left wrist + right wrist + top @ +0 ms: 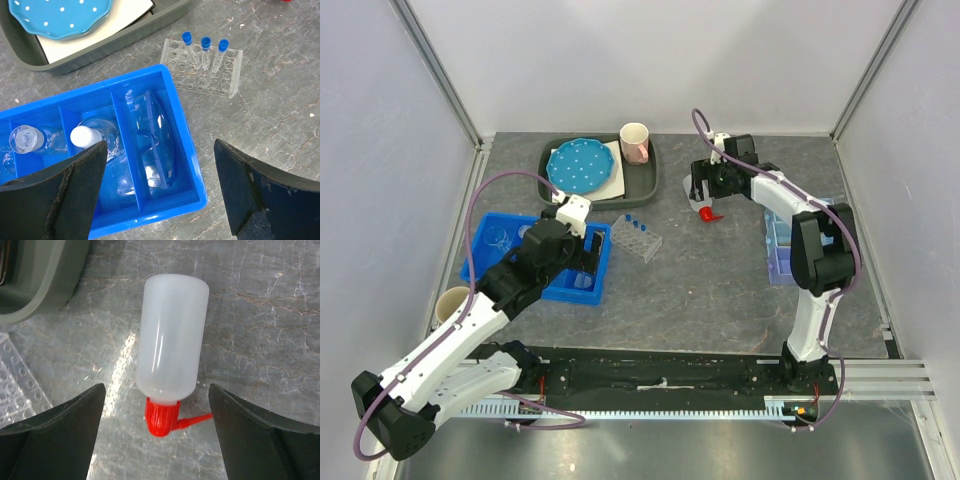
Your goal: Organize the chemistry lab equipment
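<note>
The squeeze bottle's white body (699, 201) (168, 368) is next for my right gripper, which moves down and closes around it just past the red cap, as its fingers still hover above.
The white squeeze bottle (172, 345) with its red nozzle (162, 417) lies on the table. My right gripper (156, 435) is open, its fingers either side of the red cap and not touching it; from above it hovers over the bottle (708, 212). My left gripper (160, 195) is open and empty over the right end of the blue bin (192, 165). The bin holds clear goggles (155, 140) and clear flasks (85, 136). The clear tube rack (202, 67) with three blue-capped tubes stands just beyond the bin. The thin brown stick is out of view.
A grey tray (645, 180) at the back holds the blue dotted plate (580, 165) and the pink-and-white mug (635, 142). A lavender-blue box (778, 250) sits by the right arm. A beige cup (450, 305) stands left of the bin (480, 265).
</note>
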Motion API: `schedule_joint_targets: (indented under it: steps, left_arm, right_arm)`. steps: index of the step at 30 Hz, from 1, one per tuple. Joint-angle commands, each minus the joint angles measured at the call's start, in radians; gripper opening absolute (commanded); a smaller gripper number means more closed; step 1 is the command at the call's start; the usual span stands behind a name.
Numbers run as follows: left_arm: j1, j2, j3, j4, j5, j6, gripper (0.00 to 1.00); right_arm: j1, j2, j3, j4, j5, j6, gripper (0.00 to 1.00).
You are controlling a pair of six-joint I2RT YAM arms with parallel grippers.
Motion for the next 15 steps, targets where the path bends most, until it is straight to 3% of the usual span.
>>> schedule_joint_targets:
  steps: [1,8,13,15]
  left_arm:
    - [0.001,0.003,-0.004,0.043,-0.016,0.039,0.93]
    - [0.001,0.006,-0.004,0.043,-0.022,0.041,0.93]
    - [0.001,0.007,-0.005,0.042,-0.021,0.041,0.93]
    - [0.001,0.004,-0.004,0.043,-0.022,0.041,0.93]
  right_arm:
    - [0.013,0.091,0.094,0.04,0.082,0.081,0.91]
    - [0.039,0.194,0.188,0.001,0.149,0.038,0.88]
    - [0.048,0.222,0.206,-0.01,0.18,-0.013,0.71]
    - [0.048,0.218,0.2,-0.014,0.18,-0.03,0.59]
